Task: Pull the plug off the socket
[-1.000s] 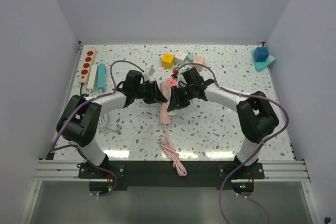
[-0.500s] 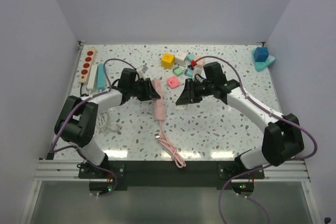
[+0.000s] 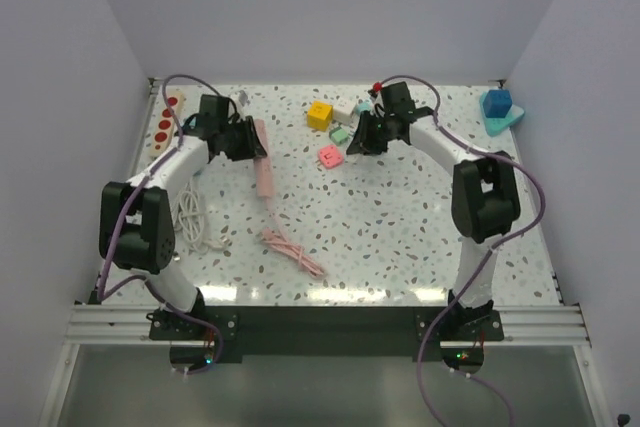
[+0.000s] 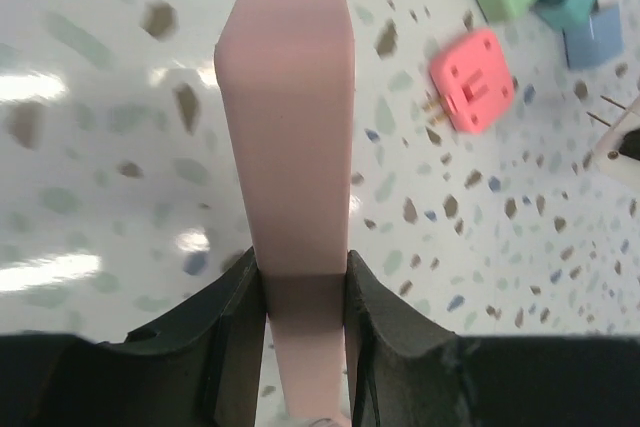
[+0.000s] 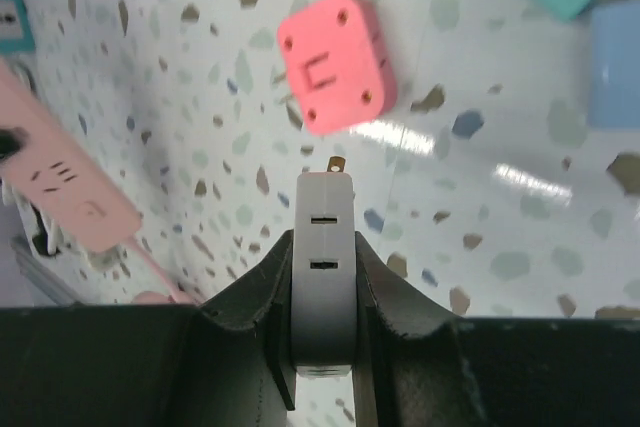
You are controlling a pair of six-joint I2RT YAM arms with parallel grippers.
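Observation:
The gap between the green and teal blocks is outward from my right gripper and below it, so I should next move the gripper outward and down to free the plug there.
My left gripper (image 3: 243, 139) is shut on the pink power strip (image 3: 263, 165), whose bar fills the left wrist view (image 4: 296, 177) between the fingers. Its pink cord (image 3: 292, 251) trails toward the table front. My right gripper (image 3: 360, 141) is shut on a white plug adapter (image 5: 323, 267), held above the table with a brass prong at its tip. The plug is apart from the strip, which shows at the left edge of the right wrist view (image 5: 60, 182).
A pink cube adapter (image 3: 331, 156) lies near the right gripper, also in the wrist views (image 5: 333, 59) (image 4: 472, 80). Yellow (image 3: 319, 115), green and teal blocks sit at the back. A strip with red sockets (image 3: 167, 122) lies far left, a white cord (image 3: 192, 222) beside it, a blue block (image 3: 497, 107) far right.
Both arms have moved apart and toward the back. The left gripper carried the pink strip left; the right gripper carried the white plug right and back. Plug and strip have separated.

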